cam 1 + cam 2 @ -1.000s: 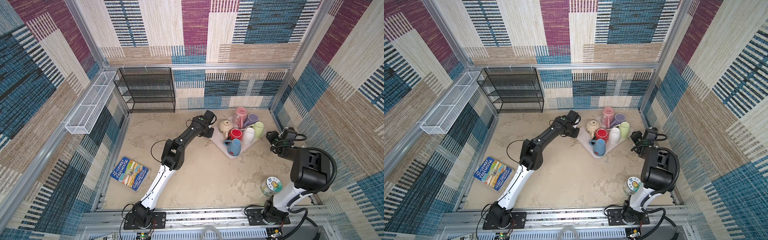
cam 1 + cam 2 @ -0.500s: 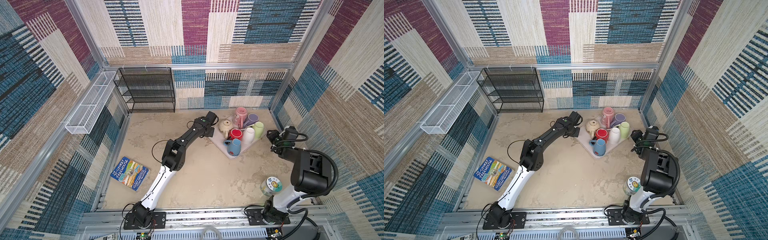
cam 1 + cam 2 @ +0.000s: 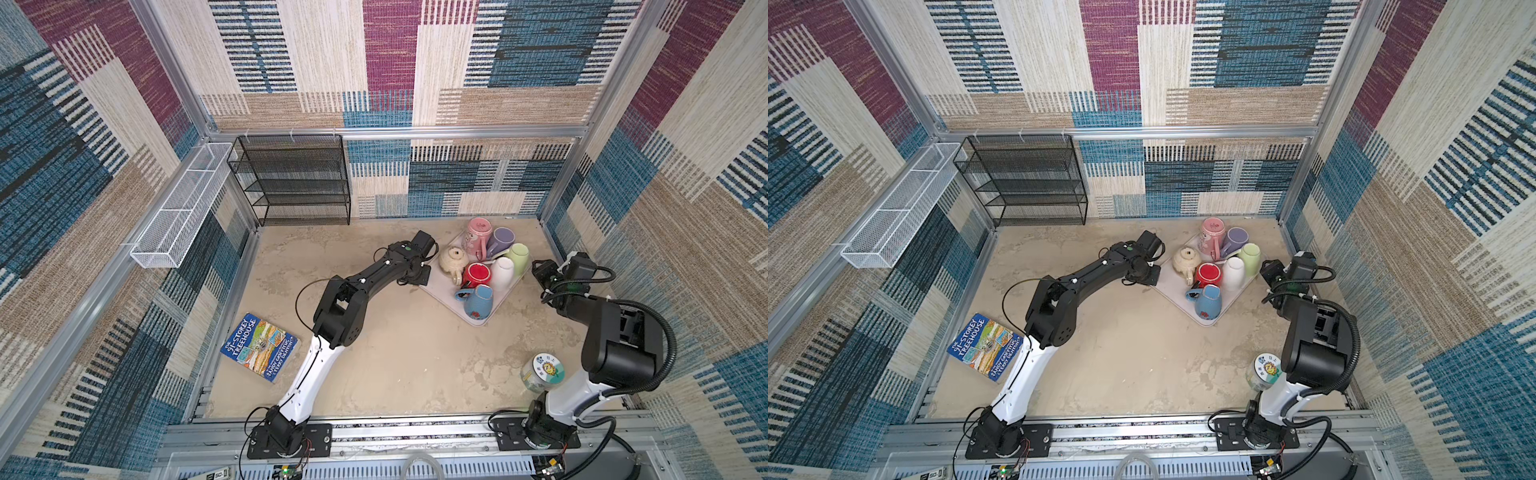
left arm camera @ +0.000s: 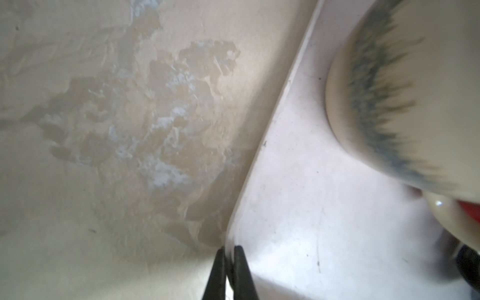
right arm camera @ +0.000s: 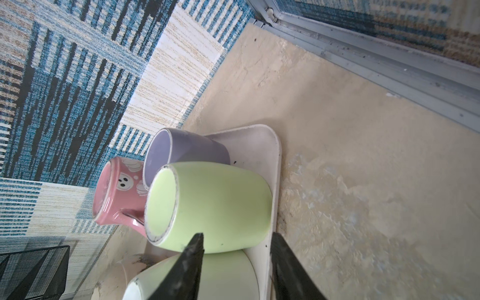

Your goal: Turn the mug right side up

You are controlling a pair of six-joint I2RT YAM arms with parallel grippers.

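Observation:
My left gripper should next pull the tray's rim along the tabletop back toward my base, because the tray is near the back wall, but the rim will soon slip out of the closed fingers.
A white tray holds several mugs. Pink, lavender, green and white ones stand base up. Red, blue and cream ones stand beside them. My left gripper is at the tray's left edge, and in the left wrist view its fingers pinch the tray's rim. My right gripper hangs open at the tray's right edge. The wrist view shows the green mug just ahead of its fingers, untouched.
A blue book lies at the front left. Close to the right arm's base stands a jar with a flower lid. A black mesh shelf stands against the back wall. A white wire basket hangs on the left wall.
My left gripper's jaws have closed on the tray's rim. The right gripper has hardly moved and stays open.

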